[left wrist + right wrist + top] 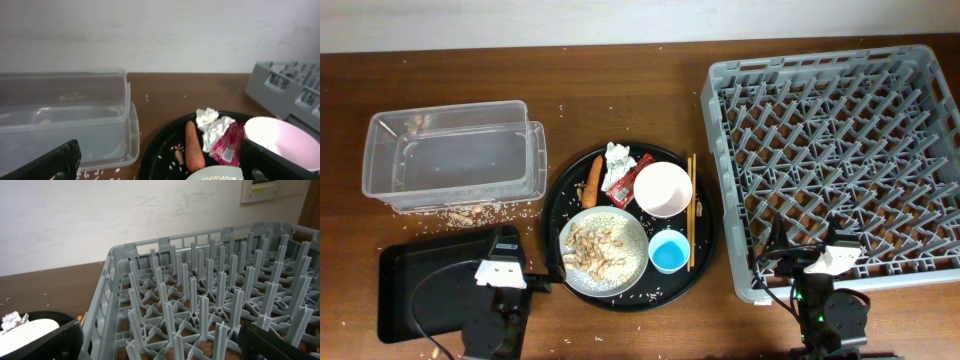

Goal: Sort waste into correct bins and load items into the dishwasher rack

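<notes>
Next, my left gripper moves over the plate, tips downward and comes down onto the cup rim's plate-side edge (651,249), because the blue cup's open rim faces up.
On the round black tray (560,195) lie a crumpled white tissue (617,157), a red wrapper (624,173), an orange carrot piece (593,180), a white-pink bowl (663,188), a blue cup (669,251), chopsticks (691,205) and a grey-white plate (638,268) holding beige scraps (598,245). The clear tub (455,155) stands at the left, the flat black tray (415,285) at the front left. The grey rack (840,150) fills the right. My left gripper (525,272) is open and empty beside the plate. My right gripper (802,252) is open and empty over the rack's front edge.
White rice grains (470,210) are scattered on the wooden table by the tub and on the round tray. A pale wall (160,35) runs behind the table. In the left wrist view the carrot (193,147), tissue (210,122) and wrapper (227,145) lie ahead.
</notes>
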